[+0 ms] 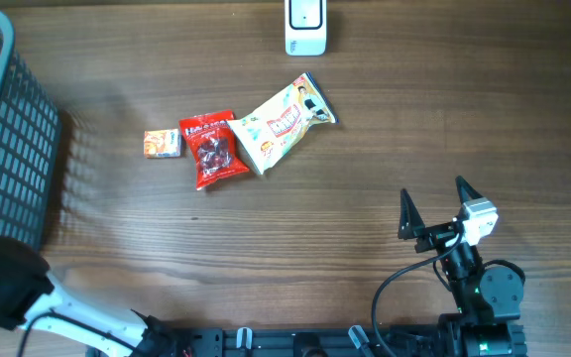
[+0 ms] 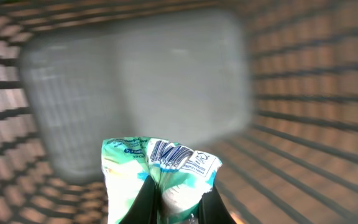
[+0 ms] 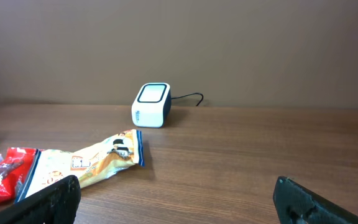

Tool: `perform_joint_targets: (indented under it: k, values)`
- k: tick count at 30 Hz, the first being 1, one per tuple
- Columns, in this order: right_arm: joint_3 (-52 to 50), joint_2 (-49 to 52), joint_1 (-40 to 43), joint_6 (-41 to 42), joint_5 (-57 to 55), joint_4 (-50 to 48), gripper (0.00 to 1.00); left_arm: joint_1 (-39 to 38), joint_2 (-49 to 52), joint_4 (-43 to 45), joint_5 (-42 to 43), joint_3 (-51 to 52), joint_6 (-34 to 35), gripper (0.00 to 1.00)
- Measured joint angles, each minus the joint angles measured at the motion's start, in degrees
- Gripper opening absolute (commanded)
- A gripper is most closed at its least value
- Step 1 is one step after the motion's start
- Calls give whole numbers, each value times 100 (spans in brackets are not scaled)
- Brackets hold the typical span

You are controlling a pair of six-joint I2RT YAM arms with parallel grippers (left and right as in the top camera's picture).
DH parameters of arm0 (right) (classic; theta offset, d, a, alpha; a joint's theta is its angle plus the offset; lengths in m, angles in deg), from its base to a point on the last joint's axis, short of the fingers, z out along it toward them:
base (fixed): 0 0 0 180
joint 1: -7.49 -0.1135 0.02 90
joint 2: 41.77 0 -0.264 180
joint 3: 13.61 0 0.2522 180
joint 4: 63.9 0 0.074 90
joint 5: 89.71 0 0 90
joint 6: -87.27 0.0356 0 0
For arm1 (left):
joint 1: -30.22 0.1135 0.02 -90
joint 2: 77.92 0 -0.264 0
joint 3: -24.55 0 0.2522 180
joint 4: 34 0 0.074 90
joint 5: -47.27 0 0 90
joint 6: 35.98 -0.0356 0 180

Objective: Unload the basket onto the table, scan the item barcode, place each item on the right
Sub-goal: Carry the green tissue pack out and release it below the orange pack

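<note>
My left gripper lifts out of the basket next and will drop the green pack from above onto the near side of the small orange box, since bare table shows there.
In the left wrist view my left gripper point(image 2: 180, 202) is shut on a green-and-white packet point(image 2: 135, 177), inside a dark mesh basket point(image 2: 303, 93). The packet's crumpled top shows a barcode point(image 2: 169, 154) facing the camera. The overhead view shows only part of this arm, not its gripper or the packet. The white barcode scanner point(image 1: 305, 27) stands at the table's far edge, also visible as a small white box point(image 3: 150, 104). My right gripper point(image 1: 432, 195) hovers open near the front right, with nothing between its fingers point(image 3: 55, 199).
The grey mesh basket point(image 1: 8, 129) stands at the left edge. On the table lie a small orange box point(image 1: 163, 143), a red packet point(image 1: 212, 149) and a yellow-white snack packet point(image 1: 281, 124), the last also in the right wrist view point(image 3: 86, 163).
</note>
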Motion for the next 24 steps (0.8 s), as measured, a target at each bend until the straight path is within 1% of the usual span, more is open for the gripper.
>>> perform_joint_targets:
  k: [4,7,10,14,16,20,22,23,24]
  values:
    - [0,0,0,0,0,0,100,-81,-507,-28,1228,-109,0,4]
    - [0,0,0,0,0,0,100,-442,-719,-308,2120,-133,0,4]
    - [0,0,0,0,0,2,100,-1062,-713,-422,2387,-120,-72,4]
    - [0,0,0,0,0,2,100,-1996,-704,-549,2308,-31,-155,4]
    - [0,0,0,0,0,0,100,-2514,-704,-577,2063,59,-173,4]
    - [0,0,0,0,0,2,100,-3628,-704,-566,1231,455,-195,6]
    - [0,0,0,0,0,2,100,-4076,-704,-498,848,772,-195,12]
    - [0,0,0,0,0,0,100,-4223,-704,-437,719,925,-197,18]
    - [0,0,0,0,0,2,100,-4409,-704,-350,553,1150,-184,27]
